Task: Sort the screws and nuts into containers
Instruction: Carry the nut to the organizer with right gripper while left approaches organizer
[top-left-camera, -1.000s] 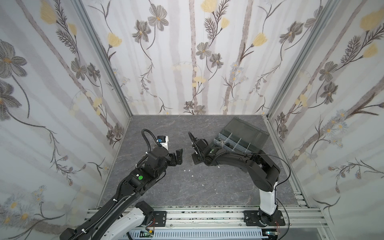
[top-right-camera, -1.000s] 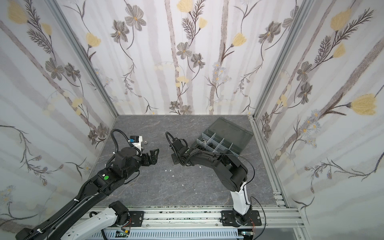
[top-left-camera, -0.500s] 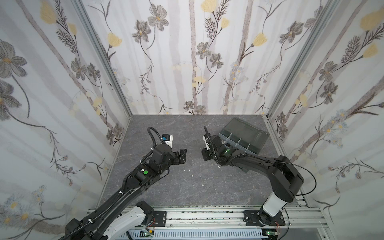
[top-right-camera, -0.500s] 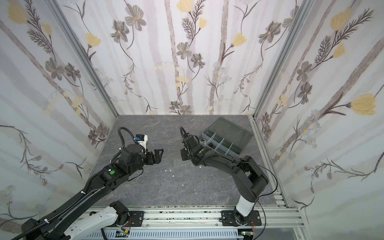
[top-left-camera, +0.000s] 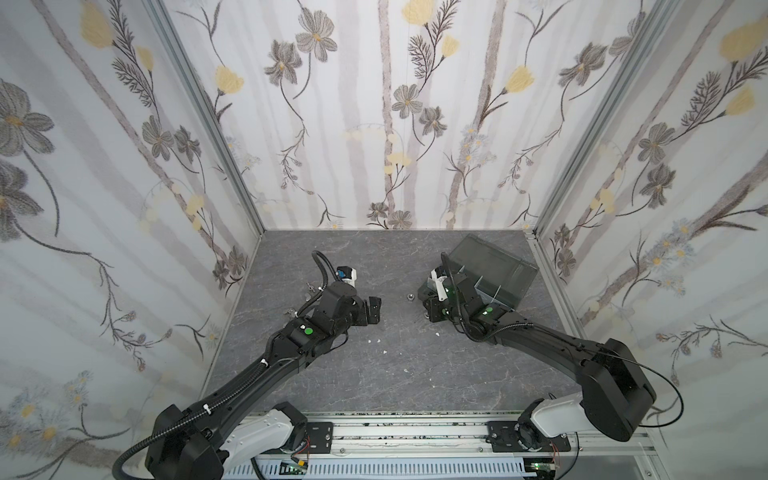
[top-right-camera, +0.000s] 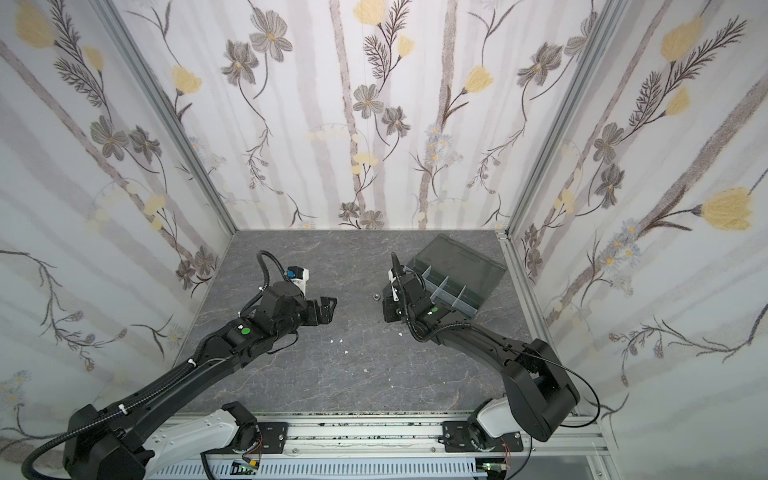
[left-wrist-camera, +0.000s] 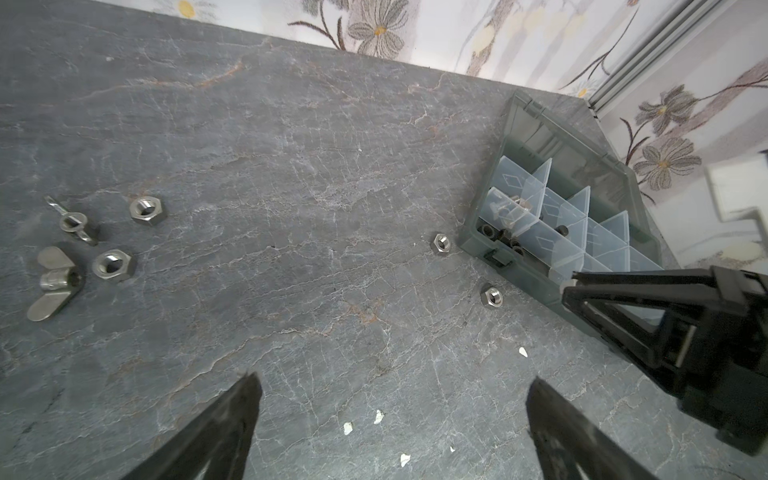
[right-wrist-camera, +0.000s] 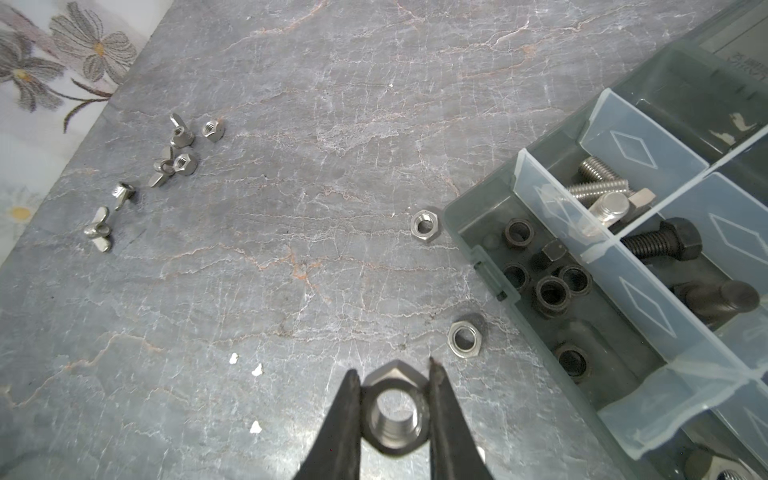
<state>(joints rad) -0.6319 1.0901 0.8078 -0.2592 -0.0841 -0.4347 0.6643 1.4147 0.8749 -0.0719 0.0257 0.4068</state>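
The section of the box with a silver nut (right-wrist-camera: 708, 457) is beside my right gripper, past the black nuts' divider. My gripper should next carry this matching nut over that section and release it.
My right gripper (right-wrist-camera: 392, 370) is shut on a silver nut (right-wrist-camera: 394, 409), held above the slab just beside the containers, a dark grey organizer box (right-wrist-camera: 461, 216) with its lid open. Black nuts (right-wrist-camera: 552, 291) fill its near corner compartment; silver screws (right-wrist-camera: 602, 195) and black screws (right-wrist-camera: 665, 241) lie in the neighbouring ones. Two loose silver nuts (right-wrist-camera: 424, 223) (right-wrist-camera: 465, 336) lie on the slab against the box. My left gripper (left-wrist-camera: 395, 380) hangs open and empty over bare slab, mid-table in both top views (top-left-camera: 372, 311) (top-right-camera: 326, 309).
A cluster of silver hex nuts (left-wrist-camera: 147, 210) and wing nuts (left-wrist-camera: 54, 282) lies at the left of the slab, near the left arm. Small white specks (left-wrist-camera: 348, 428) dot the middle. The box (top-left-camera: 490, 270) stands at the back right near the wall rail.
My right gripper has carried the silver nut rightward from mid-table to the box's near corner. The left gripper, still open, has shifted rightward and slightly toward the back.
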